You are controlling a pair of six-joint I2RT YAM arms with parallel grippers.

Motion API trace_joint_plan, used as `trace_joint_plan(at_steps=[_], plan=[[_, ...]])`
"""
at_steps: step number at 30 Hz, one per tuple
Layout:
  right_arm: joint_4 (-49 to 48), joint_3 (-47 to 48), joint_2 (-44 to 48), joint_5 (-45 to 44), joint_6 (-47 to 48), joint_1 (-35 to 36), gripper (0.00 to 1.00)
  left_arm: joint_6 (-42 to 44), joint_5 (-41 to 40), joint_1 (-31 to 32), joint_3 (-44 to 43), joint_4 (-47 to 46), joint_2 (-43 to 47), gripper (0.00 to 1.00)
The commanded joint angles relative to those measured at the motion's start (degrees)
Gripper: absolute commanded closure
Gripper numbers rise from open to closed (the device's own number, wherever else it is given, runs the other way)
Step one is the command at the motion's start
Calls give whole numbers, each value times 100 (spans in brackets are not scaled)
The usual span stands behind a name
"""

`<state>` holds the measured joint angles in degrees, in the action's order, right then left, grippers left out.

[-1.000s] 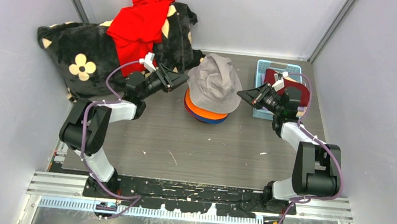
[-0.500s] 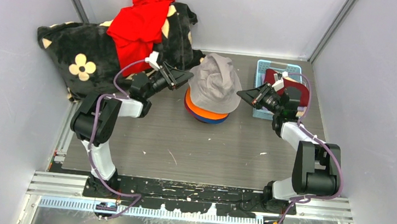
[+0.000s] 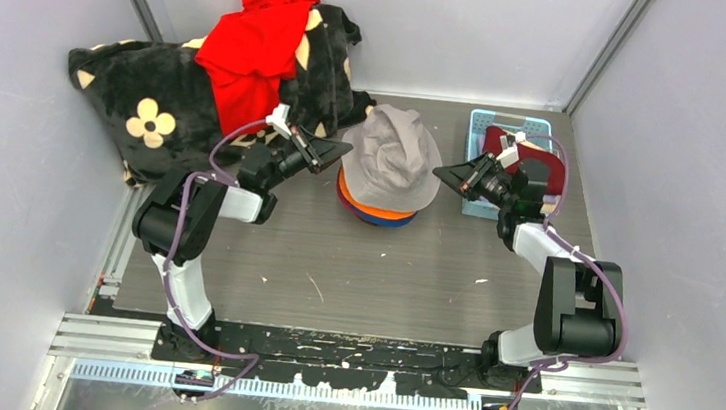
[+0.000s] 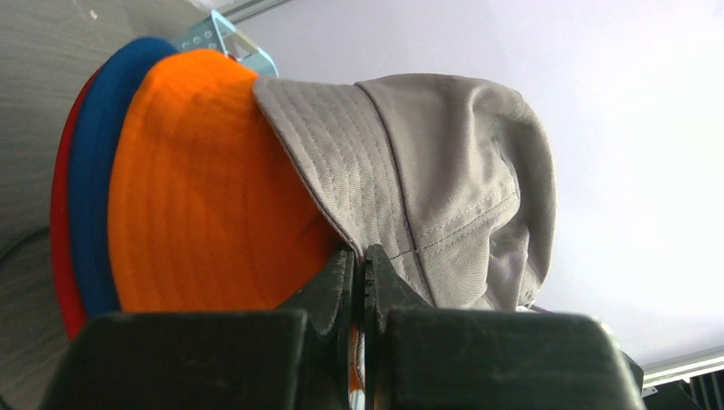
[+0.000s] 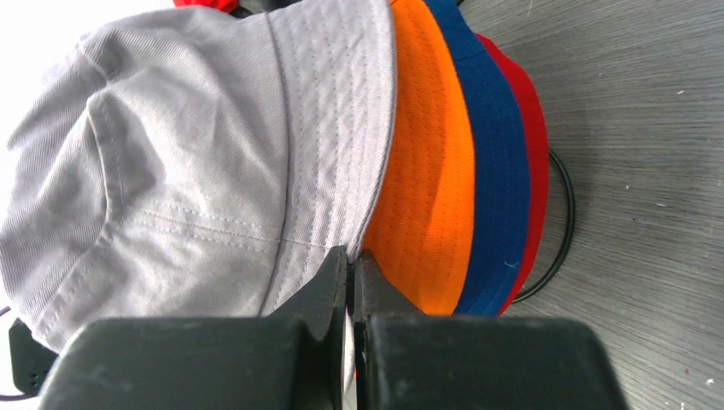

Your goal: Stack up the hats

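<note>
The orange hat still shows past the grey hat's edge, so my right gripper should next move down toward the pile, bring the grey hat's rim down over the orange (image 4: pixel 205 188) one and let it go.
In the middle of the table stands a pile of hats, with the grey hat (image 3: pixel 391 153) on top of an orange hat (image 3: pixel 376 208) and a blue hat (image 3: pixel 396 221). The left wrist view shows grey (image 4: pixel 444 171) over orange (image 4: pixel 205 188), blue (image 4: pixel 94 196) and a red hat (image 4: pixel 61 231). My left gripper (image 3: pixel 344 148) is shut on the grey brim's left edge (image 4: pixel 359 254). At the opposite edge my right gripper (image 3: pixel 439 172) is shut on the same brim (image 5: pixel 350 254). A maroon hat (image 3: pixel 546 168) lies in the blue basket (image 3: pixel 493 119).
A black blanket with cream flowers (image 3: pixel 139 93) lies at the back left, with a bright red garment (image 3: pixel 259 44) draped over it. The basket stands at the back right behind my right arm. A thin black cable (image 5: pixel 559 231) curves on the table beside the pile.
My left gripper moved right to the grey hat's brim and went from open to shut on it. The right arm stayed put.
</note>
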<state>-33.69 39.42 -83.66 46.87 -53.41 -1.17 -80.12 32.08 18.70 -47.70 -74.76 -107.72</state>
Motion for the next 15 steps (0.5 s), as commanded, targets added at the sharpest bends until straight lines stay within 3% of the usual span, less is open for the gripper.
trace_joint_plan(at_steps=[1, 6, 15], plan=[[151, 53, -29, -303, 408, 38, 99, 278, 23, -34, 500, -462, 402, 100], [76, -25, -255, -443, 491, 31, 99, 357, 58, -153, 1048, -715, 36, 100], [-152, 166, -663, -450, 424, 33, 99, 275, -38, -509, 883, -715, -339, 100]])
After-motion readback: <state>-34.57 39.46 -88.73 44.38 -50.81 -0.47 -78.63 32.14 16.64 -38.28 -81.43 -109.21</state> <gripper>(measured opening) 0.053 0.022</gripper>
